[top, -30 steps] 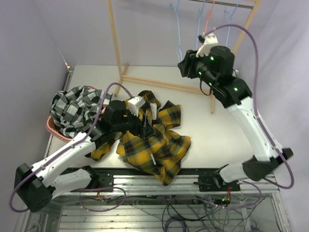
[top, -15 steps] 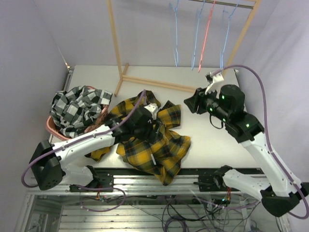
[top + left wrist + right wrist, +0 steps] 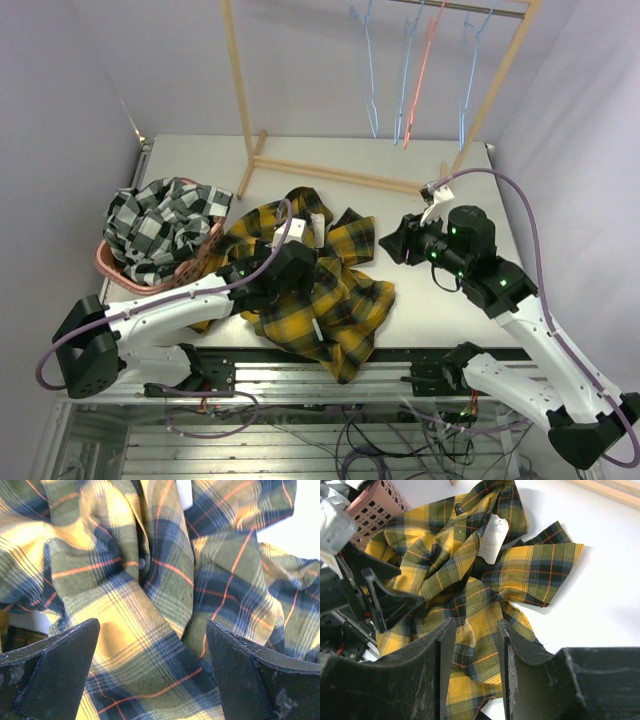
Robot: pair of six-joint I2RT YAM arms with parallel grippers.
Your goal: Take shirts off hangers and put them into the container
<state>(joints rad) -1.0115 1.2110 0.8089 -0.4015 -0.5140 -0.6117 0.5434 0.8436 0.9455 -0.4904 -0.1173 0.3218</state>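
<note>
Cloth stands in raised folds at the plaid shirt's bunched middle (image 3: 328, 288) (image 3: 190, 632), so the left gripper should move down and to the right in the top view onto it.
The yellow-and-black plaid shirt (image 3: 330, 300) lies crumpled on the table's middle, off any hanger. My left gripper (image 3: 300, 268) hovers right over it, open wide, with plaid cloth (image 3: 150, 580) below the gap and nothing pinched (image 3: 152, 625). My right gripper (image 3: 393, 240) hangs to the right of the shirt (image 3: 470, 575), open, its fingers (image 3: 476, 622) empty. The black-and-white checked shirt (image 3: 160, 225) is heaped in the salmon-pink container (image 3: 108, 265) at the left. Bare hangers, light blue (image 3: 370, 80) and pink-red (image 3: 424, 75), hang on the rack.
The light wooden rack frame (image 3: 330, 172) stands across the back of the table, one post (image 3: 236, 70) at the left and one (image 3: 495, 80) at the right. The container's slotted wall (image 3: 380, 502) shows beside the left arm (image 3: 380, 600). A white tag (image 3: 492, 539) sits on the plaid shirt.
My right arm dropped from the hangers to low beside the plaid shirt, its jaws narrowing. My left gripper dropped lower over the shirt and opened wider. The hangers swung.
</note>
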